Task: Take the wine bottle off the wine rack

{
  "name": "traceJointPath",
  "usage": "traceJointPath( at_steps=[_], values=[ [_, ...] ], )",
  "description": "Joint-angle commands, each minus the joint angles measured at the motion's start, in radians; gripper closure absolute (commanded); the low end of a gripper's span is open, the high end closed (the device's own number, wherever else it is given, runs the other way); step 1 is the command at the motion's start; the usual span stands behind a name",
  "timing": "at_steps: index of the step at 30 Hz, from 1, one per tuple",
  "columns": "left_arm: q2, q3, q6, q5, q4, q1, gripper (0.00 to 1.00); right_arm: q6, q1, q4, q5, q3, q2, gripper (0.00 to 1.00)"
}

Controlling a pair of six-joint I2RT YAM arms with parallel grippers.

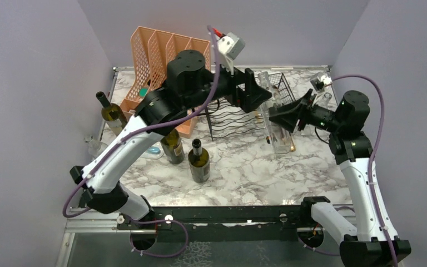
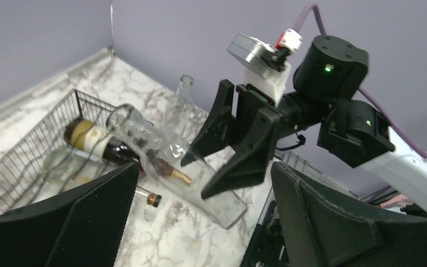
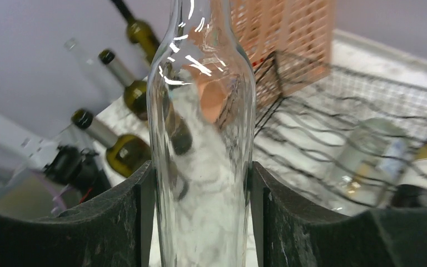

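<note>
My left gripper tips down onto the clear glass bottle's raised neck (image 1: pixel 265 82) (image 2: pixel 130 124) next and closes there, since the right gripper's fingers cover only the bottle's body.
The black wire wine rack (image 1: pixel 234 120) stands at mid-table behind the grippers. My right gripper (image 1: pixel 279 115) is shut on a clear glass wine bottle (image 1: pixel 277 133) and holds it tilted by the rack's right front, neck towards the back. In the right wrist view both fingers (image 3: pixel 128 217) press the bottle's (image 3: pixel 200 139) body. The left wrist view shows this bottle (image 2: pixel 161 147), with its base low over the marble, and a dark bottle with a cream label (image 2: pixel 89 136) lying in the rack (image 2: pixel 28 158). My left gripper (image 1: pixel 257 93) hovers open and empty above the rack.
Three green bottles (image 1: pixel 199 161) (image 1: pixel 172 146) (image 1: pixel 112 114) stand left of the rack. A peach file organiser (image 1: pixel 161 50) stands at the back left. A clear labelled bottle (image 3: pixel 367 161) lies in the rack. The clear bottle in the rack has a small brown stopper.
</note>
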State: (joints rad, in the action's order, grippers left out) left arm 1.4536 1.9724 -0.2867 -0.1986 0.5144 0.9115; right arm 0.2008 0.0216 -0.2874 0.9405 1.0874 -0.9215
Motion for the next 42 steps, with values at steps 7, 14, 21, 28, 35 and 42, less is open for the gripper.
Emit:
traceJointPath(
  at_steps=[7, 14, 21, 28, 35, 42],
  values=[
    [0.1, -0.06, -0.24, 0.037, 0.038, -0.035, 0.08, 0.032, 0.072, 0.159, 0.155, -0.125, 0.141, 0.99],
    [0.147, -0.04, -0.304, -0.06, 0.019, -0.048, 0.4, -0.005, 0.119, 0.139, 0.123, -0.127, 0.145, 0.99],
    [0.119, -0.11, -0.308, -0.102, -0.019, -0.047, 0.86, -0.033, 0.132, 0.068, -0.014, -0.138, 0.16, 0.77],
    [0.103, -0.155, -0.075, 0.159, -0.031, 0.121, 1.0, 0.02, 0.133, -0.425, -0.463, 0.059, 0.082, 0.12],
    [0.06, -0.42, 0.133, 0.481, -0.204, 0.267, 1.0, -0.056, 0.132, -0.663, -0.817, 0.366, 0.203, 0.02],
    [0.05, -0.573, 0.184, 0.59, -0.302, 0.31, 1.0, -0.081, 0.147, -0.665, -0.978, 0.487, 0.328, 0.0]
  ],
)
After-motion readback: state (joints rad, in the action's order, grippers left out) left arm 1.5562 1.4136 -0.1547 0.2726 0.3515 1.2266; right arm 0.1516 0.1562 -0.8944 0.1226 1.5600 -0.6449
